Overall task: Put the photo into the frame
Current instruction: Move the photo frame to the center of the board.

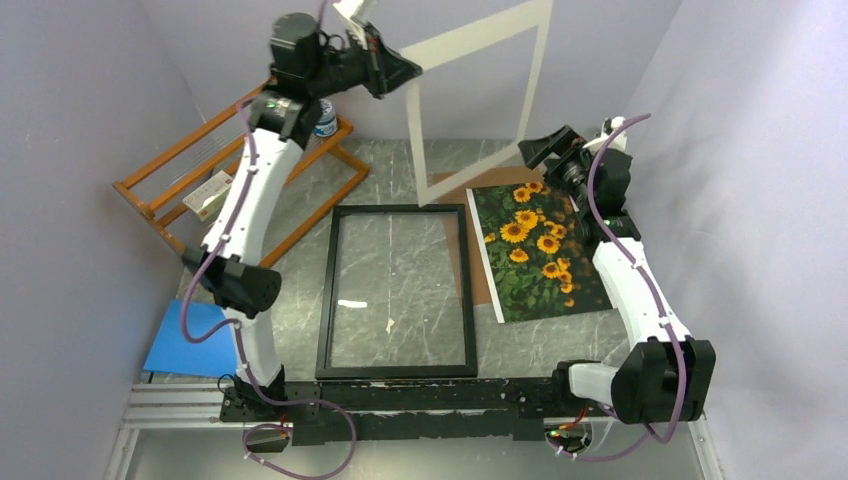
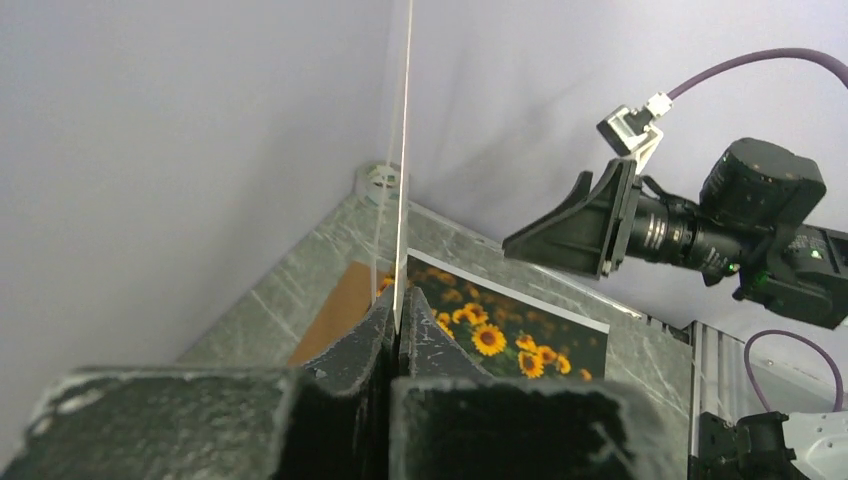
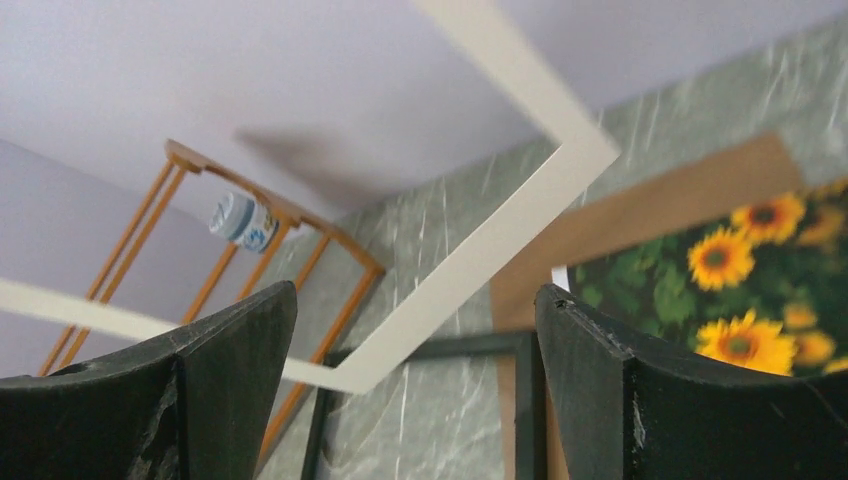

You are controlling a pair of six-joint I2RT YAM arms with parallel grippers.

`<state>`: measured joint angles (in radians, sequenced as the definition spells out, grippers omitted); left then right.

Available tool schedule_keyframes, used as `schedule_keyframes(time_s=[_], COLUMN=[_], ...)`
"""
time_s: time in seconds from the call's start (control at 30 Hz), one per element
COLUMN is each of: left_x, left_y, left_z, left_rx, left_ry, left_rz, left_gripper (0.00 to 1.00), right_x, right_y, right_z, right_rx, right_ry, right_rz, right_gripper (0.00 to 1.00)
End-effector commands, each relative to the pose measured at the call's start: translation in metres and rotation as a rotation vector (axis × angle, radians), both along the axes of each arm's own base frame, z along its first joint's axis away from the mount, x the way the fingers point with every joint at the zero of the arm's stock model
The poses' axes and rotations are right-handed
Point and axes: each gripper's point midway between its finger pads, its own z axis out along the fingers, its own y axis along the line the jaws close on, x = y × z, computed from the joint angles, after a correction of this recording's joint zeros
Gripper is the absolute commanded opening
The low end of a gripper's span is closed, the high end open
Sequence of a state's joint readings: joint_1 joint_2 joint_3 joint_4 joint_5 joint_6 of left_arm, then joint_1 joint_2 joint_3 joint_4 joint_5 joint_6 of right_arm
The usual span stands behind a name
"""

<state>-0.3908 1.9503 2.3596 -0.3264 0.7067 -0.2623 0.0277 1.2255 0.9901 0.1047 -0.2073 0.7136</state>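
I will next raise my right gripper and turn it toward the mat's free side edge, bringing its open fingers around that edge, because my left gripper holds only the opposite side of the mat.
The black frame point(image 1: 325, 290) lies flat in the middle of the table, with marble showing through it. The sunflower photo point(image 1: 535, 255) lies face up to its right, partly on a brown backing board point(image 1: 455, 185). My left gripper point(image 1: 412, 68) is raised high at the back and shut on the corner of a white mat border point(image 1: 534, 80), which hangs upright over the frame's far end. The left wrist view shows the jaws point(image 2: 400, 315) pinching the mat's thin edge point(image 2: 403, 150) above the photo point(image 2: 500, 330). My right gripper point(image 1: 535, 150) is open and empty above the photo's far end point(image 3: 740, 290).
An orange wooden rack point(image 1: 200, 160) stands at the back left with a small tub point(image 1: 323, 118) on it. A blue sheet point(image 1: 185, 340) lies at the near left. Grey walls close in on the left, back and right.
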Motion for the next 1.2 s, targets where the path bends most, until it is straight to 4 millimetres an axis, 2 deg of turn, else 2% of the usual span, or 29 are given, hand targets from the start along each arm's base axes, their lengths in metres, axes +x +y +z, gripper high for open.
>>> schedule_keyframes(time_s=[0.0, 0.07, 0.13, 0.2, 0.3, 0.47, 0.57, 0.67, 0.73, 0.9, 1.0, 1.17], left_x=[-0.058, -0.072, -0.082, -0.089, -0.105, -0.137, -0.148, -0.152, -0.154, -0.157, -0.157, -0.145], left_y=[0.037, 0.047, 0.06, 0.074, 0.092, 0.112, 0.124, 0.131, 0.133, 0.133, 0.133, 0.147], left_z=[0.054, 0.059, 0.063, 0.069, 0.079, 0.093, 0.103, 0.106, 0.107, 0.108, 0.108, 0.104], left_rx=[0.018, 0.029, 0.019, -0.003, -0.018, -0.029, -0.044, -0.047, -0.048, -0.05, -0.053, -0.06], left_ry=[-0.142, -0.153, -0.134, -0.11, -0.107, -0.098, -0.106, -0.094, -0.09, -0.089, -0.084, -0.063], left_rz=[-0.049, -0.056, -0.068, -0.074, -0.126, -0.252, -0.291, -0.304, -0.303, -0.296, -0.287, -0.225], left_gripper=[0.03, 0.03, 0.02, 0.03, 0.02, 0.02, 0.03, 0.03, 0.03, 0.03, 0.02, 0.02], right_x=[0.006, 0.011, 0.015, 0.014, 0.005, -0.012, -0.034, -0.052, -0.06, -0.063, -0.069, -0.079], right_y=[-0.021, -0.014, -0.013, -0.002, 0.021, 0.052, 0.07, 0.079, 0.081, 0.087, 0.094, 0.097], right_z=[0.064, 0.086, 0.1, 0.115, 0.135, 0.157, 0.162, 0.162, 0.162, 0.163, 0.163, 0.163], right_rx=[-0.137, -0.158, -0.186, -0.215, -0.243, -0.226, -0.209, -0.18, -0.183, -0.181, -0.164, -0.139], right_ry=[-0.156, -0.194, -0.225, -0.277, -0.37, -0.466, -0.51, -0.52, -0.542, -0.531, -0.521, -0.511], right_rz=[-0.061, -0.005, 0.052, 0.14, 0.307, 0.55, 0.719, 0.825, 0.849, 0.881, 0.924, 0.954], right_gripper=[0.93, 0.94, 0.95, 0.95, 0.95, 0.93, 0.89, 0.85, 0.84, 0.81, 0.65, 0.26])
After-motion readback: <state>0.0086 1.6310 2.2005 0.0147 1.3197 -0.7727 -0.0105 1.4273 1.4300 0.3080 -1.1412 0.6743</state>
